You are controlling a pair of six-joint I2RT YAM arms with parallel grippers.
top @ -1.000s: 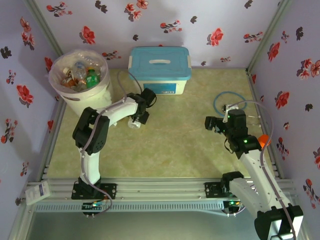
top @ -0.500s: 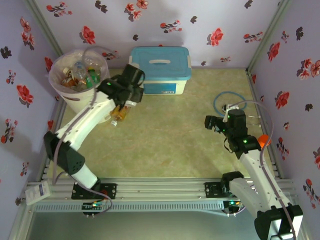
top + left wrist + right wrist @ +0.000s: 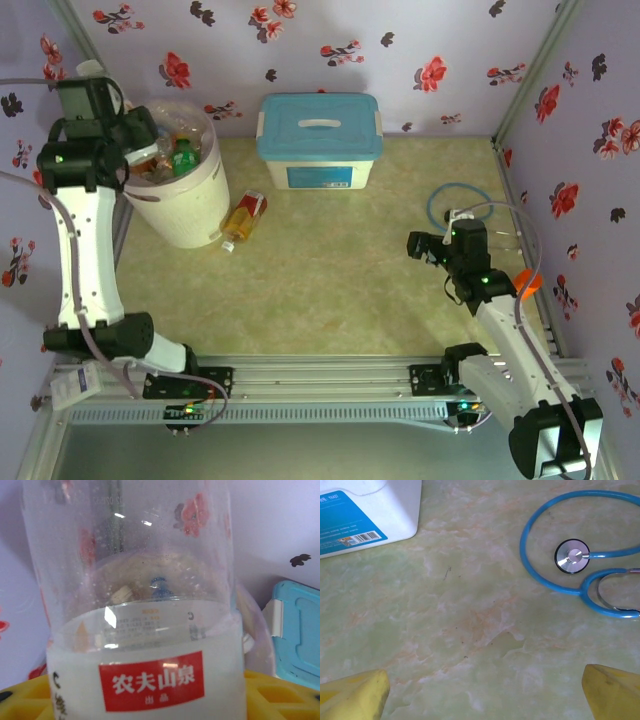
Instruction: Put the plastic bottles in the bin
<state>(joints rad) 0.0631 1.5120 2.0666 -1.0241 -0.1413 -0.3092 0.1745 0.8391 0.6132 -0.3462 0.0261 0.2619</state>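
The bin's opening (image 3: 174, 147) (image 3: 142, 582) is below, so my left gripper should next lower the clear plastic bottle toward the bottles inside and let go of it within the pinkish liner.
My left gripper (image 3: 143, 152) is raised at the left rim of the bin (image 3: 190, 215), shut on a clear plastic bottle (image 3: 135, 605) with a white and red label. That bottle stands between the yellow fingers (image 3: 282, 695) in the left wrist view. The round white bin holds several bottles (image 3: 170, 150) inside its pinkish liner. An amber bottle (image 3: 243, 217) lies on the table just right of the bin. My right gripper (image 3: 420, 245) hovers open over bare table (image 3: 482, 695), with nothing between its fingers.
A white box with a light-blue lid (image 3: 320, 140) stands at the back, right of the bin, and its lid corner (image 3: 300, 625) shows behind the held bottle. A blue stethoscope (image 3: 572, 557) lies close by my right gripper, just behind it and to the right. Flowered walls close in three sides.
The left arm swung up and left from the table near the box to the bin's rim, carrying the clear bottle. The amber bottle stays by the bin. The right arm barely moved.
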